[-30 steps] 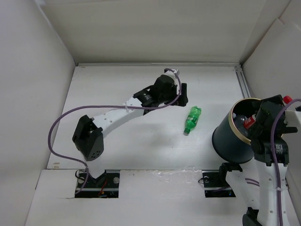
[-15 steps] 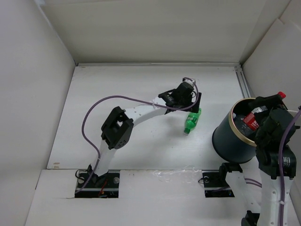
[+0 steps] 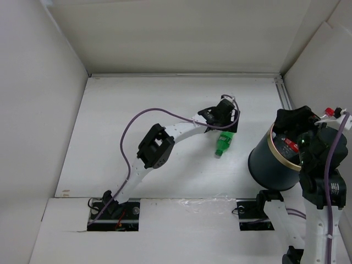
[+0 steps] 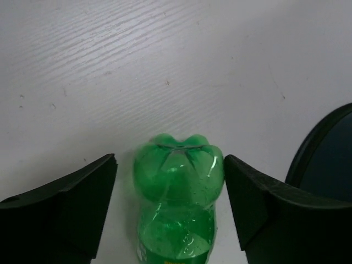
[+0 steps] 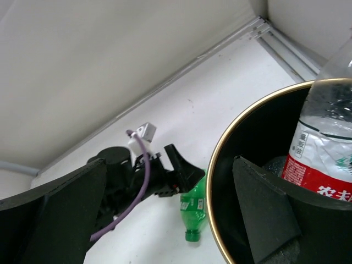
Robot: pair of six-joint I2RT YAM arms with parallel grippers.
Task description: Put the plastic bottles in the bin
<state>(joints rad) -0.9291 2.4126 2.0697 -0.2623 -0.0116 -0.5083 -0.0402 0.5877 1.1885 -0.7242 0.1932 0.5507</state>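
Note:
Next, my right gripper moves off the bin [image 3: 269, 165], left in the top view, to the green bottle's body [image 3: 223, 143]. My left gripper covers that bottle's base.
A green plastic bottle [image 3: 223, 144] lies on the white table, cap toward me. My left gripper [image 3: 225, 120] is open and low over its base end. In the left wrist view the bottle [image 4: 179, 181] sits between the two fingers [image 4: 66, 214] with a small gap on the left only, the right fingertip against it. The dark bin [image 3: 269, 165] with a tan rim [image 5: 217, 165] stands at the right. A clear red-label bottle [image 5: 324, 159] leans inside it, its red cap [image 3: 329, 111] above the rim. My right gripper [image 3: 292, 124] is open and empty above the bin's left side.
White walls enclose the table on the left, back and right. A metal rail [image 3: 286, 99] runs along the right edge behind the bin. The bin's edge [image 4: 324, 143] shows just right of my left gripper. A purple cable [image 3: 159, 113] loops off the left arm.
My left arm has swung right and come down so its open jaws straddle the green bottle's base. My right gripper has shifted left over the bin.

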